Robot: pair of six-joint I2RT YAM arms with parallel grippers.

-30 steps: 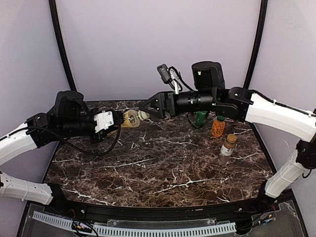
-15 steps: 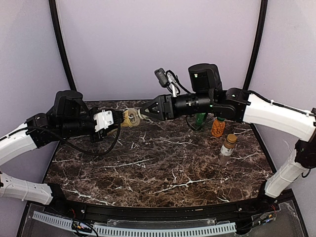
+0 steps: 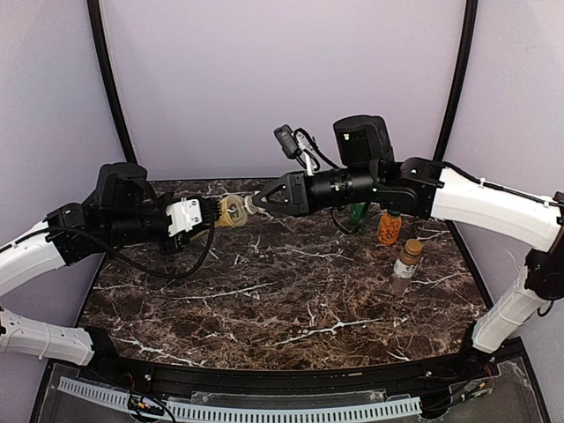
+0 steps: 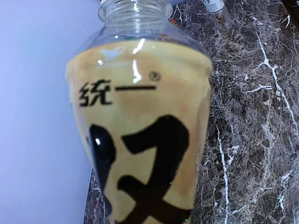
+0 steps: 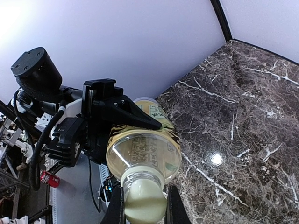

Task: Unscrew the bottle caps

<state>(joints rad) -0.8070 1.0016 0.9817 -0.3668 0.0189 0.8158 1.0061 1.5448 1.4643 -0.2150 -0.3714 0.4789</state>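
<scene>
The middle of the table is clear of bottles, so my right gripper will next pull the pale cap away from the bottle's neck, tip downward and lower onto the marble.
A clear bottle (image 3: 232,211) with a yellow label lies level in the air above the table's back left. My left gripper (image 3: 211,211) is shut on its body, and the bottle (image 4: 140,130) fills the left wrist view, hiding the fingers. My right gripper (image 3: 251,205) is shut on its pale cap (image 5: 144,203), with one black finger (image 5: 117,210) on each side. The bottle (image 5: 142,149) points neck-first at the right wrist camera. A green bottle (image 3: 359,211), an orange bottle (image 3: 389,226) and a slim clear bottle (image 3: 406,264) stand at the right.
The dark marble table (image 3: 264,300) spreads below both arms. Purple walls close the back and sides. The three standing bottles sit under and just in front of my right forearm (image 3: 476,198).
My right gripper has moved left onto the bottle's cap and closed from wide open to shut on it. The left arm and the bottle have stayed still.
</scene>
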